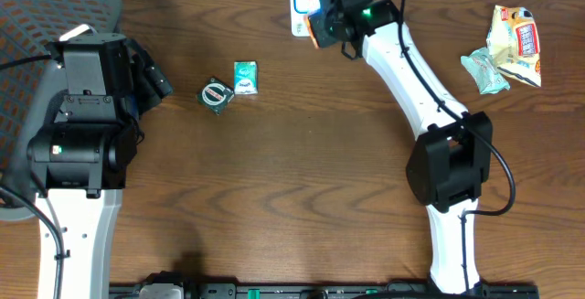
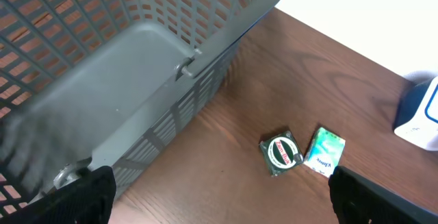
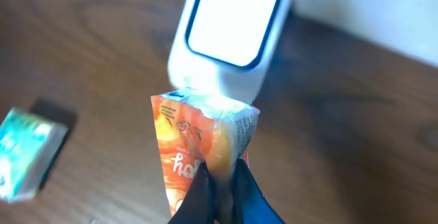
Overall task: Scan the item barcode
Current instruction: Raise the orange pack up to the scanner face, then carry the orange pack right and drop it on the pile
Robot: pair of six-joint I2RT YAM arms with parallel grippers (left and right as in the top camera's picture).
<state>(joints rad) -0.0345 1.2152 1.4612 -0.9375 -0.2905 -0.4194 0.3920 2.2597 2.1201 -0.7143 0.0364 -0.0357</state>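
The packet hangs short of the scanner's window in my right gripper. My right gripper needs to pass over the window, then move to the pile with the yellow snack bag and release the packet.
An orange snack packet hangs pinched at one edge in my right gripper, which is shut on it. The packet's top sits right in front of the white scanner with its blue-rimmed window. From overhead, the right gripper is at the table's far edge beside the scanner, and only a sliver of the orange packet shows. My left gripper stands wide open over bare wood at the left, holding nothing, next to the grey basket.
A dark green packet with a round label and a teal pack lie left of centre; the left wrist view shows both packs. A yellow snack bag and a pale teal bag lie far right. The grey basket fills the left corner.
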